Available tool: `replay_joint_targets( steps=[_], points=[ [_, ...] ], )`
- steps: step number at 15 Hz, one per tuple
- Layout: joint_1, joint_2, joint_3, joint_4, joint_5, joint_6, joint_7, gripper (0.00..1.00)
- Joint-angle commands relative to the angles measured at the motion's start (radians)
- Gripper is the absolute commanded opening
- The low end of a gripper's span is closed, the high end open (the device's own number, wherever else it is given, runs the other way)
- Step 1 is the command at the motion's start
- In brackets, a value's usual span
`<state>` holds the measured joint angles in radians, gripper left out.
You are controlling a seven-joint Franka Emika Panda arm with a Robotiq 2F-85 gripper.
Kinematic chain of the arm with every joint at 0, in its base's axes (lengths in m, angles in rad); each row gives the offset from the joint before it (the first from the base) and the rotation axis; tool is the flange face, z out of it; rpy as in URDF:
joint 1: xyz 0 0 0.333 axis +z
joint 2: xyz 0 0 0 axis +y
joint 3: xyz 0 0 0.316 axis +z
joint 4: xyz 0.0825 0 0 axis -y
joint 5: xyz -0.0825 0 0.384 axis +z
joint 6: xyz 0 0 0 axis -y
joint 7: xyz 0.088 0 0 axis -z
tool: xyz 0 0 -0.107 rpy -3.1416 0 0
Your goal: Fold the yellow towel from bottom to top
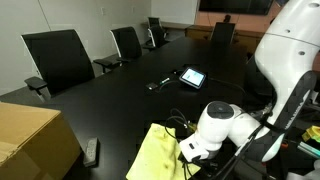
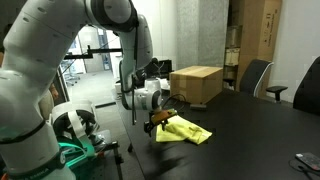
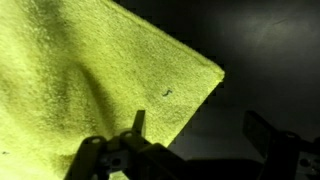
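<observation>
The towel's corner (image 3: 221,73) is outside my open fingers, toward the top of the wrist view. My gripper will move over that corner next and go down to close.
The yellow towel (image 3: 90,80) lies on the black table and fills the left and middle of the wrist view, with one corner pointing right. It also shows in both exterior views (image 1: 160,152) (image 2: 185,130) near the table's edge. My gripper (image 3: 195,135) is open just above the towel's edge. One finger is over the cloth and the other is over bare table. Nothing is between the fingers. In an exterior view the gripper (image 2: 155,120) hangs at the towel's near end.
A cardboard box (image 2: 197,84) (image 1: 30,140) stands on the table beside the towel. A tablet (image 1: 192,76) and a small dark device (image 1: 158,84) lie farther out on the table. A whiteboard eraser (image 1: 91,151) lies near the box. Office chairs (image 1: 60,60) line the far side.
</observation>
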<state>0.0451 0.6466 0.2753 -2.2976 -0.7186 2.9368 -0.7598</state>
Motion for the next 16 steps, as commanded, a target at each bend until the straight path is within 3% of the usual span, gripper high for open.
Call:
replay_joint_targets(
  steps=[1,9,16],
  points=[
    [-0.019,0.020,0.022,0.014,0.055,-0.049,-0.072,1.00],
    [0.035,0.023,-0.060,0.039,0.086,-0.074,-0.043,1.00],
    [0.045,0.067,-0.078,0.079,0.090,-0.085,-0.054,1.00]
  ],
)
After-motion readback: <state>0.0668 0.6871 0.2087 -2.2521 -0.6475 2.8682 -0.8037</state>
